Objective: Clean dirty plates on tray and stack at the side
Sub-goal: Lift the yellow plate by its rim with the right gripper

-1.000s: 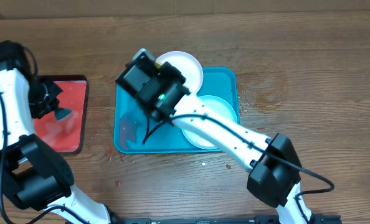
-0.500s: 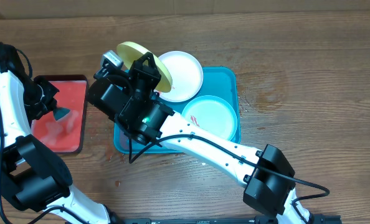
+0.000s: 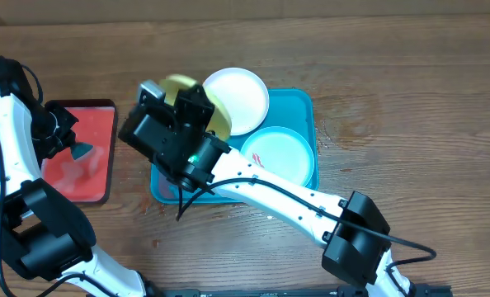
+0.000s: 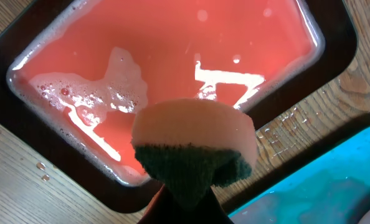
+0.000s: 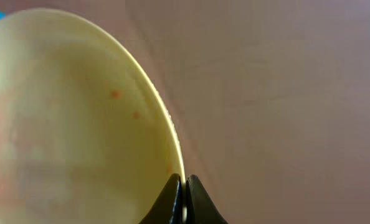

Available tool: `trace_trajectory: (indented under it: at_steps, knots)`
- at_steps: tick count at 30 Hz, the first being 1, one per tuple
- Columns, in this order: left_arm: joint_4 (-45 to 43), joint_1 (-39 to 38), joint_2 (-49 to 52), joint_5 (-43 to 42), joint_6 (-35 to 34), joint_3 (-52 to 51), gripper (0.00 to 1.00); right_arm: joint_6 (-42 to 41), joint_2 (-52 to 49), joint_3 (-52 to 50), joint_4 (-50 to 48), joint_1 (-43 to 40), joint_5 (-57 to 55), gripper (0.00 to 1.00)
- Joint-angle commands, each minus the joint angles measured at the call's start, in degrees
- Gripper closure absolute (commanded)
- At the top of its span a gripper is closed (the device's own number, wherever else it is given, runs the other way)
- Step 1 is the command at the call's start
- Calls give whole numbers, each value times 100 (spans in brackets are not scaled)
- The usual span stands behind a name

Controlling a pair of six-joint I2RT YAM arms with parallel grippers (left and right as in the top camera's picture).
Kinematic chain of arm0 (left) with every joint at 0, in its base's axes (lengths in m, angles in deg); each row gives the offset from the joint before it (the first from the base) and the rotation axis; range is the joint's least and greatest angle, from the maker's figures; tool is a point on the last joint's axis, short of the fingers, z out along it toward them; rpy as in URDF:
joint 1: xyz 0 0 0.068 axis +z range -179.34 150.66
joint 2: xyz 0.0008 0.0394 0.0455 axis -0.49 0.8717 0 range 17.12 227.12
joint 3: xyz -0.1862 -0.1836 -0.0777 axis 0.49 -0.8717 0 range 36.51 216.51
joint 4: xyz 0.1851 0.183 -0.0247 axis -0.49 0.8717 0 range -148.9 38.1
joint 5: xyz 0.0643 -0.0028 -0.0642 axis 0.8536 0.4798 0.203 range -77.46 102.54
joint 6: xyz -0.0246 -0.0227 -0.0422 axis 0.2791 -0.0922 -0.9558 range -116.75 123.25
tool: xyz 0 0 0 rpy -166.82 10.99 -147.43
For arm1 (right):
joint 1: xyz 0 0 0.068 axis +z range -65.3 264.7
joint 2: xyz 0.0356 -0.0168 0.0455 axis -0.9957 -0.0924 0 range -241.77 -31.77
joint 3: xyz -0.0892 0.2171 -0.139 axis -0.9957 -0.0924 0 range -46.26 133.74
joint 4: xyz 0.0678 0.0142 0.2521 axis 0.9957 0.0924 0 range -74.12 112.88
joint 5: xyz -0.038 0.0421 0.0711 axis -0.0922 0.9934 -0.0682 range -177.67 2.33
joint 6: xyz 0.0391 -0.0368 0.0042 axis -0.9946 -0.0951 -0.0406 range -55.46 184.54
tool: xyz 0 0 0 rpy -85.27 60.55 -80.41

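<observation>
The right gripper swings to the right in the overhead view next, lowers the plate there and releases it, because the table beside the teal tray is bare.
My right gripper [image 3: 197, 106] is shut on the rim of the yellow-green plate [image 3: 183, 86] and holds it tilted above the left end of the teal tray [image 3: 304, 107]. In the right wrist view the plate [image 5: 66, 124] fills the left side, with small red specks, and its rim is pinched between the fingertips [image 5: 172, 194]. The white plate [image 3: 238, 97] leans on the tray's far rim. The light blue plate [image 3: 280, 153] lies in the tray's right half. My left gripper [image 3: 73, 148] is shut on a sponge [image 4: 194, 144], green side up, above the red tray [image 4: 172, 56].
The red tray [image 3: 87, 157] with a dark rim holds soapy water and stands left of the teal tray. Bare wooden table [image 3: 410, 99] lies to the right. Water drops [image 4: 291, 121] lie between the two trays.
My right gripper has lifted the yellow-green plate out of the tray to the left, then lowered it slightly. The light blue plate is uncovered. The left arm has hardly moved.
</observation>
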Motion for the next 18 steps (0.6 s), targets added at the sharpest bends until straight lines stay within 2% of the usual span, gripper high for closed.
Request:
trace_trajectory:
  at_steps: [1,3,5,7,11,15,18]
  knots:
    - [-7,-22,-2,-68,-57,72,96,-387,61,111,-374,0,-374,96]
    - [-2,-22,-2,-66,-57,72,96,-579,63,111,-1113,-24,-1515,96]
    - [-4,-22,-2,-66,-57,72,96,-577,63,111,-1606,-48,-1773,96]
    - [-2,-22,-2,-66,-57,72,96,-431,61,111,-1296,-48,-850,96]
    - [0,-22,-2,-90,-55,72,96,136,59,109,122,-96,1440,96]
    - [-4,-24,-2,-109,-57,72,96,-1292,63,116,125,-422,1069,96]
    - [-4,-24,-2,-129,-57,72,96,-2288,83,116,221,-1010,1438,96]
